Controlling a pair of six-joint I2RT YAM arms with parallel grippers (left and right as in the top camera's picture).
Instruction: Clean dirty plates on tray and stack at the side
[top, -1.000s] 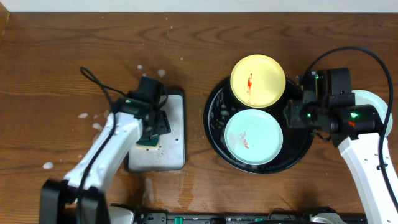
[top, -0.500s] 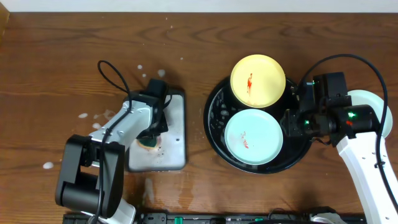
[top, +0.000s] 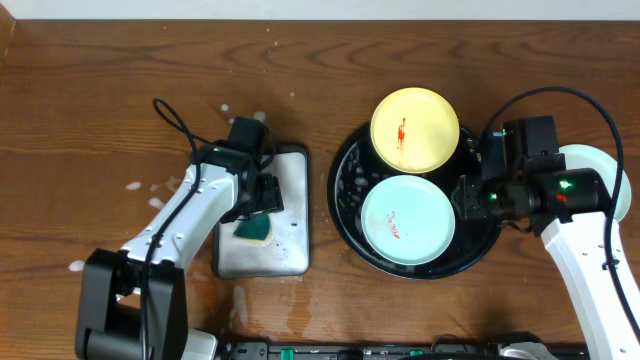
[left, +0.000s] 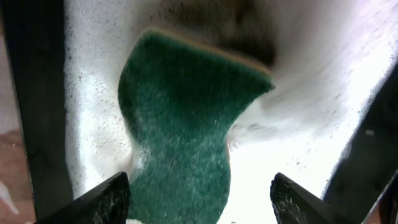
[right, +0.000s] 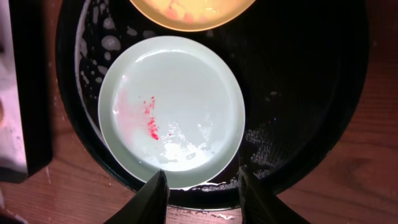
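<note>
The narrow middle of the green sponge (left: 186, 124) is already between the open fingers of my left gripper, so I should lower the gripper over it next and close.
The black tray (top: 345, 205) holds a pale yellow plate (top: 415, 130) with a red smear and a mint-green plate (top: 407, 220) with a red smear. Another mint-green plate (top: 612, 165) lies on the table at the right, partly under my right arm. My right gripper (top: 468, 195) is open at the tray's right side. In the right wrist view its fingers (right: 202, 186) straddle the edge of the mint plate (right: 171, 109) and the tray (right: 298, 81) rim. My left gripper (top: 262, 195) is open and empty just above a green sponge (left: 186, 124).
The sponge (top: 253, 230) lies on a soapy grey-white rectangular tray (top: 290, 250) left of the black tray. Foam spots dot the wooden table to the left. A black cable loops behind the left arm.
My left gripper has shifted right and up off the sponge, which now shows in the open. The grey tray slid slightly right. The right gripper edged left, then held still.
</note>
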